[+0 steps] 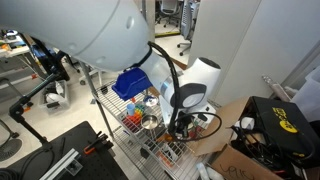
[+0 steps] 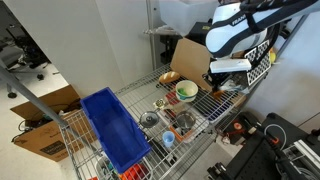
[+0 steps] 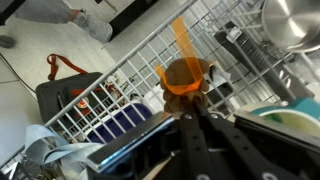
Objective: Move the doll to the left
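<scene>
The doll next needs to go past the metal bowl toward the blue cup, then down onto the wire shelf before I release it.
In the wrist view the doll point(image 3: 185, 78) is a small brown figure in orange clothes, with an orange strip sticking up from it. It sits right at my fingertips over the wire shelf point(image 3: 130, 70). My gripper point(image 3: 190, 108) has its two dark fingers drawn close together on the doll's lower part. In both exterior views the gripper point(image 2: 224, 80) point(image 1: 180, 122) hangs low over the shelf. I can make out the doll in those views as a small orange-and-brown shape at my fingertips.
A blue bin point(image 2: 112, 125) point(image 1: 130, 82) stands on the wire shelf point(image 2: 150, 105). A green-rimmed bowl point(image 2: 186, 92) point(image 3: 292, 116) and a bread loaf point(image 2: 168, 77) lie near the gripper. A metal bowl point(image 3: 295, 20) is close by. Cardboard boxes point(image 2: 45, 125) stand on the floor.
</scene>
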`<state>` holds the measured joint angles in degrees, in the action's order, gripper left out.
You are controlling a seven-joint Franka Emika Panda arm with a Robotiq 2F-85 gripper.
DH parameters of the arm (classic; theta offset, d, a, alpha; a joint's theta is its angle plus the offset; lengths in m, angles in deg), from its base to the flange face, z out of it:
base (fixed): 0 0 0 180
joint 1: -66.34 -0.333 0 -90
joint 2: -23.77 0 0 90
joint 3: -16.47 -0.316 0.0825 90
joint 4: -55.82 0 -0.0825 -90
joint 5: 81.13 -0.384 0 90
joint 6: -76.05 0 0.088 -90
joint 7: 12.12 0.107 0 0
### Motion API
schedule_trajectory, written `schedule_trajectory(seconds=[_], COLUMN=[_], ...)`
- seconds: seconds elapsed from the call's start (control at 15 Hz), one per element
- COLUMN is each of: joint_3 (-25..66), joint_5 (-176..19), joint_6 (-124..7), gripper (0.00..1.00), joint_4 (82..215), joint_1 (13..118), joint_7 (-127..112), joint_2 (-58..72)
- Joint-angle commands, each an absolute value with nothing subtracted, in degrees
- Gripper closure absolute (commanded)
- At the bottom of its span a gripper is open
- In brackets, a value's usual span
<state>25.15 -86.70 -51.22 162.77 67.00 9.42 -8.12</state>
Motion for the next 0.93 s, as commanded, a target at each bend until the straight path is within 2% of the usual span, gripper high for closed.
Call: schedule_trajectory(seconds=[0.0, 0.4, 0.87], joint_3=[20.8, 12.9, 5.0], joint_5=[-87.7, -94.2, -105.6], joint_6=[-52.6, -65.2, -87.0], gripper=[0.99, 0.99, 0.99], joint_4=[175.8, 188.8, 191.1], joint_1=[66.0, 62.2, 62.2], joint_7=[3.5, 0.8, -3.9], joint_2=[4.5, 10.3, 2.0])
